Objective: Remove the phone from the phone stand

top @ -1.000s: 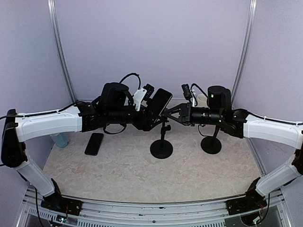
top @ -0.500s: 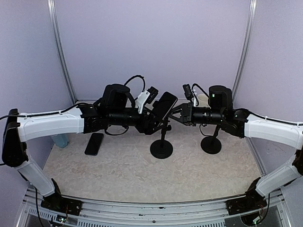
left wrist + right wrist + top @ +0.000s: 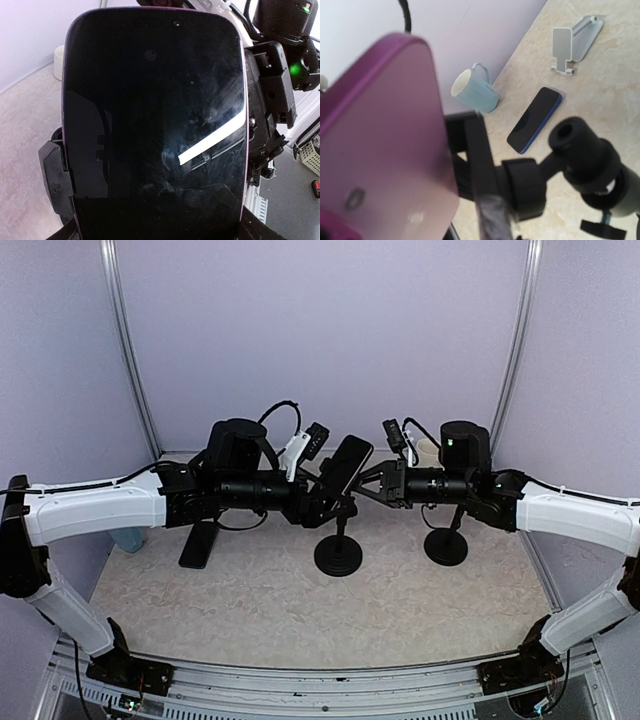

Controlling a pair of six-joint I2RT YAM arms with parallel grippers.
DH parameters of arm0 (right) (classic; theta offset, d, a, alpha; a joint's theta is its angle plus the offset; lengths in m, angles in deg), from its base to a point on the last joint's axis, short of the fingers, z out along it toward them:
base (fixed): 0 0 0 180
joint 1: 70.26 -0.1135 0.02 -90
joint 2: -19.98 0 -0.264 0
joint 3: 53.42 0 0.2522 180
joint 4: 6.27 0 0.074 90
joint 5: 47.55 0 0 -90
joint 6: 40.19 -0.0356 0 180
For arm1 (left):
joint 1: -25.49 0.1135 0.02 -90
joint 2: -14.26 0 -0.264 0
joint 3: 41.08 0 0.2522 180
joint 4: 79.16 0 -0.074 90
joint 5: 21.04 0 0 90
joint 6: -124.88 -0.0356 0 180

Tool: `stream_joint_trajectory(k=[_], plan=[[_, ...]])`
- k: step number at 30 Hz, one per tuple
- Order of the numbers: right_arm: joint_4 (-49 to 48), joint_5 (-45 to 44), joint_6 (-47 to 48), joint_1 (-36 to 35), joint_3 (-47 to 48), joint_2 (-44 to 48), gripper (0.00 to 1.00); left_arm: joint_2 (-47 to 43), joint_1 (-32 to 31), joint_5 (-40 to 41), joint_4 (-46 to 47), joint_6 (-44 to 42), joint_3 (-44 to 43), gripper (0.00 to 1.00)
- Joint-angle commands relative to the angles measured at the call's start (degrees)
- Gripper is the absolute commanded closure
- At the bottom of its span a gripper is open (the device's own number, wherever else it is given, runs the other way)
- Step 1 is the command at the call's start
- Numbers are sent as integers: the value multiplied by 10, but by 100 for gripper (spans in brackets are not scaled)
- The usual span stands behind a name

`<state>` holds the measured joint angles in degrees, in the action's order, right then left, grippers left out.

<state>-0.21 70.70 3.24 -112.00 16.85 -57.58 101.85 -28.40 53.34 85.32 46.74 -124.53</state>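
Note:
The bare tabletop beside the second phone (image 3: 266,554) is clear. The left gripper draws the phone off the clamp next, then down and flat onto that spot, and releases it.
The phone (image 3: 343,462), with a black screen and a purple case, sits tilted at the top of the black phone stand (image 3: 339,556). It fills the left wrist view (image 3: 155,130), with the stand's clamp (image 3: 52,175) hugging its left edge. My left gripper (image 3: 318,495) is shut on the phone's lower part, and its fingers are hidden behind the phone. My right gripper (image 3: 368,485) comes from the right behind the phone. It is closed on the stand's clamp (image 3: 470,150), next to the phone's purple back (image 3: 380,140). One blurred finger (image 3: 492,215) shows.
A second dark phone (image 3: 198,543) lies on the table at left and also shows in the right wrist view (image 3: 535,120). Near it are a pale blue mug (image 3: 474,91) and a silver stand (image 3: 572,45). Another black stand (image 3: 446,545) and a white cup (image 3: 428,450) are at right.
The left arm has drawn slightly back to the left. The phone has shifted a little right and down, and the stand base has nudged left. The right arm has held still.

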Motion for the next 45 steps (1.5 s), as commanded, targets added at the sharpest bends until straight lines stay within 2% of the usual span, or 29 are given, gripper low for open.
stream_joint_trajectory(k=[1,7,11,16,20,25,30,33,36,45], plan=[[29,-51,-11,10,4,-15,100,-57,-16,-64,103,-2,-7,84],[15,-51,-13,10,4,-23,100,-33,-25,-99,121,20,-6,84],[18,-56,-13,11,6,-22,100,-41,-32,-72,148,38,8,85],[24,-65,-10,14,5,-15,100,-108,-15,75,113,49,48,84],[28,-66,-4,17,6,-16,100,-151,12,173,36,76,59,83],[33,-65,6,22,6,-14,100,-156,33,283,-77,117,62,82],[36,-65,8,26,10,-13,100,-158,77,301,-140,185,96,80],[37,-63,11,28,11,-14,100,-151,78,336,-170,201,114,78],[35,-62,12,29,10,-16,100,-130,81,339,-191,218,133,76],[29,-57,10,30,4,-16,100,-58,80,329,-170,263,178,74]])
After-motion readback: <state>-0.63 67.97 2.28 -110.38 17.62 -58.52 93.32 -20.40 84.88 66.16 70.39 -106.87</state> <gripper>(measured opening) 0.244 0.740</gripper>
